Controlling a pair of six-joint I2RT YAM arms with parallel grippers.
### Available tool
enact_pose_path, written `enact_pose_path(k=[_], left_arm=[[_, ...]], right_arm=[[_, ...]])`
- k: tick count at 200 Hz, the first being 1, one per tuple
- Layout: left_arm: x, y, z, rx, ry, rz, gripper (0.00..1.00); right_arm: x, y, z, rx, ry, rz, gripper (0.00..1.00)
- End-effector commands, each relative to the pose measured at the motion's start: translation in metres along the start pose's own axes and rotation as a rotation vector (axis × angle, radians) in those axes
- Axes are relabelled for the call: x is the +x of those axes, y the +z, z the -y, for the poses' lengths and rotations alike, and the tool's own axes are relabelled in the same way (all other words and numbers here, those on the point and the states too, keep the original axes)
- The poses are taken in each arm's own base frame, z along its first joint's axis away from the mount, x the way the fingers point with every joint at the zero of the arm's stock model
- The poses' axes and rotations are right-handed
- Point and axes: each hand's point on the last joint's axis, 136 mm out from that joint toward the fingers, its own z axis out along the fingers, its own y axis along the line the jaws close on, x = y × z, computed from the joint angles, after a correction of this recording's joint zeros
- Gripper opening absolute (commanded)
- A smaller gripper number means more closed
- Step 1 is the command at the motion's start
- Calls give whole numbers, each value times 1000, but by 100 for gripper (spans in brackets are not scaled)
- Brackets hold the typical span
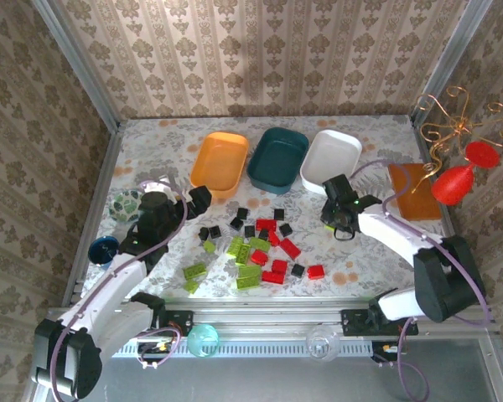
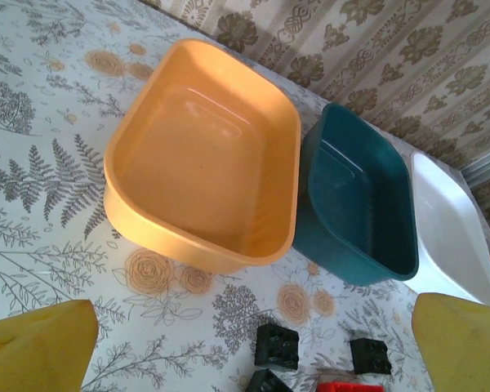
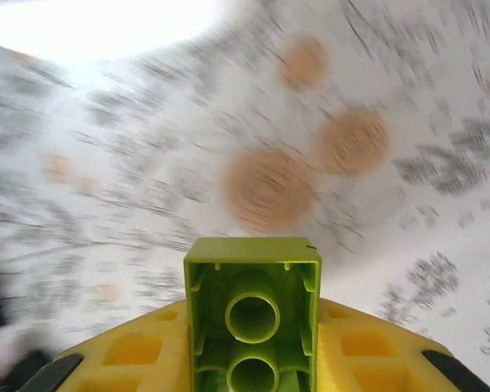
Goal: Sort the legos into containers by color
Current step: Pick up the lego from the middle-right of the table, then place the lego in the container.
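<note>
The white tub stands outward of the robot's right gripper, so that gripper next needs to carry the lime-green brick (image 3: 253, 302) outward over the tub's rim and let it go inside.
Three tubs stand in a row at the back: orange (image 1: 220, 161) (image 2: 204, 155), dark teal (image 1: 278, 157) (image 2: 359, 196) and white (image 1: 330, 159) (image 2: 445, 229). Black, red and lime-green legos (image 1: 256, 243) lie scattered on the table in front of them. My left gripper (image 1: 184, 191) (image 2: 253, 343) hovers open just before the orange tub, three black bricks (image 2: 278, 347) and a red one (image 2: 339, 386) showing between its fingers. My right gripper (image 1: 339, 216) (image 3: 253, 351) is shut on a lime-green brick (image 3: 253, 302), hollow underside facing the camera, near the white tub's front edge. The table behind it is blurred.
A patterned glass bowl (image 1: 126, 203) and a blue cup (image 1: 103, 249) sit at the left edge. An orange pad (image 1: 415, 191), a red vase-like object (image 1: 457, 180) and a gold wire stand (image 1: 444, 117) occupy the right side. Wallpapered walls enclose the table.
</note>
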Motion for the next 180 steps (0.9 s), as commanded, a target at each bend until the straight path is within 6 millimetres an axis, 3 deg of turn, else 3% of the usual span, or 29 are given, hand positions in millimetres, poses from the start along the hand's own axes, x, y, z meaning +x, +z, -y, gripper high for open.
enact_pose_path(k=[1,11,48,67,89,121,142,180], left_arm=[[-3,-3,1,-23,17,-9,100],[-2,-4,-1,-36,14,-18,100],[8,-7,-7,-71,21,-78,99],[13,-10,-10,-86,27,-103,99],[16,-13,-13,-94,26,-105,99],[16,-16,-14,-98,27,-98,99],[14,-16,-14,-106,36,-98,99],[11,-17,-15,-113,33,-92,99]], right_arm=[[-53,-39,-39,-100,-72,144,27],[-73,-46,-46,-92,-82,188,27],[-125,-11,-53,17,-83,195,27],[-145,9,-59,54,-97,181,27],[-154,33,-56,120,-126,126,27],[-152,66,-56,156,-164,40,26],[-136,83,-61,160,-201,-40,24],[-107,87,-65,160,-230,-80,24]])
